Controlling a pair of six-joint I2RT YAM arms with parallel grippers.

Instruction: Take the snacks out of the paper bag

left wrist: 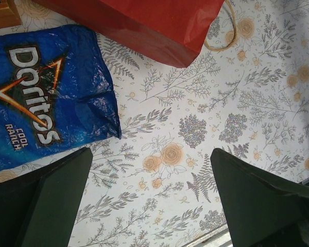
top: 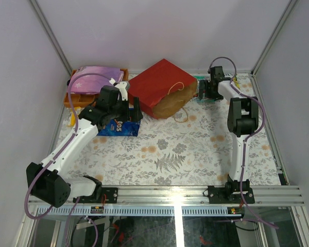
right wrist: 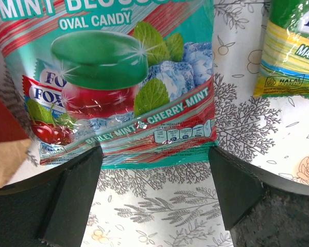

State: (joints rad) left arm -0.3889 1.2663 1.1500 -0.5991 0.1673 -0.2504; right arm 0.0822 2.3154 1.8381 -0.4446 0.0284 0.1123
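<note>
My right gripper will turn back and left in the top view into the red paper bag's brown opening (top: 172,105), which stands open, and close inside.
The red paper bag (top: 157,82) lies on its side at the back, its brown mouth (top: 174,105) facing front right; it also shows in the left wrist view (left wrist: 144,25). The blue Doritos bag (top: 118,127) lies flat on the table left of it (left wrist: 41,98). My left gripper (top: 130,114) hovers open and empty over the Doritos bag's right edge (left wrist: 149,195). My right gripper (top: 202,92) is open and empty beside the bag's mouth, just short of a green mint candy packet (right wrist: 113,77). A yellow-green packet (right wrist: 296,46) lies to its right.
An orange tray (top: 71,96) with a pink-purple pouch (top: 98,76) stands at the back left. One of the bag's cord handles (top: 181,116) lies on the floral cloth; the other is up at the bag's mouth. Walls close in the back and sides.
</note>
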